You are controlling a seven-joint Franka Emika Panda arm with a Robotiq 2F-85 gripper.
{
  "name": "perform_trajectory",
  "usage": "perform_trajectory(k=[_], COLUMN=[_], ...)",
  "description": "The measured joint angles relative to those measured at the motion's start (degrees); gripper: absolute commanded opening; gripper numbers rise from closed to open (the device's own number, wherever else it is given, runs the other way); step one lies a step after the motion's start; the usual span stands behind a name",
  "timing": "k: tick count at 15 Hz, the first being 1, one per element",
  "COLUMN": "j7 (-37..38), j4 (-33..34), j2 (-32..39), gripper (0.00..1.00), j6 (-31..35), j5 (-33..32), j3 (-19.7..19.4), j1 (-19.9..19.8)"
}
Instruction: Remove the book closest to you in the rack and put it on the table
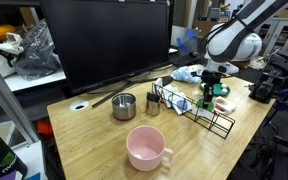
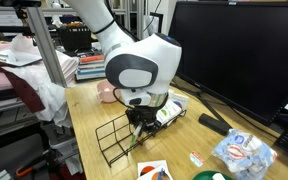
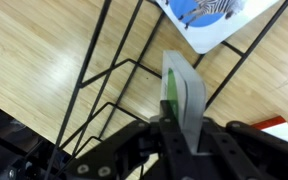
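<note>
Next, my gripper rises from the rack, moves outward and lowers the book to release, since bare tabletop between rack and plastic bag lies outward.
The black wire rack stands on the light wooden table; it shows in both exterior views and in the wrist view. My gripper is over the rack and shut on a thin book with a green and grey edge, held upright between the fingers. In the exterior views the gripper sits low among the divider loops. A second book with a white cover and a zebra picture lies at the rack's other end.
A pink mug, a metal pot and a small metal cup stand on the table near the rack. A large dark monitor is behind. A plastic bag and green plate lie nearby. The grommet hole is at the table's edge.
</note>
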Motion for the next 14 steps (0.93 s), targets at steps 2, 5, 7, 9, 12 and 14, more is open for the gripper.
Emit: perform_trajectory(k=[2,5,7,9,12,14], j7=[0.0,0.0,0.0,0.0,0.3,1.2], j4=[-0.7,-1.9,-2.9,-4.1,-5.0,-4.7], j2=[-1.3,-3.8,-5.7,-7.8,-10.4,-11.3], gripper=[0.04,0.04,0.04,0.04,0.04,0.04], j6=[0.0,0.3,0.8,1.9,5.4,7.7], j5=[0.0,0.0,0.0,-0.1,-2.1,-4.5], j3=[0.2,0.6,0.8,0.8,0.4,-0.4], j1=[0.0,0.0,0.0,0.0,-0.7,-1.8])
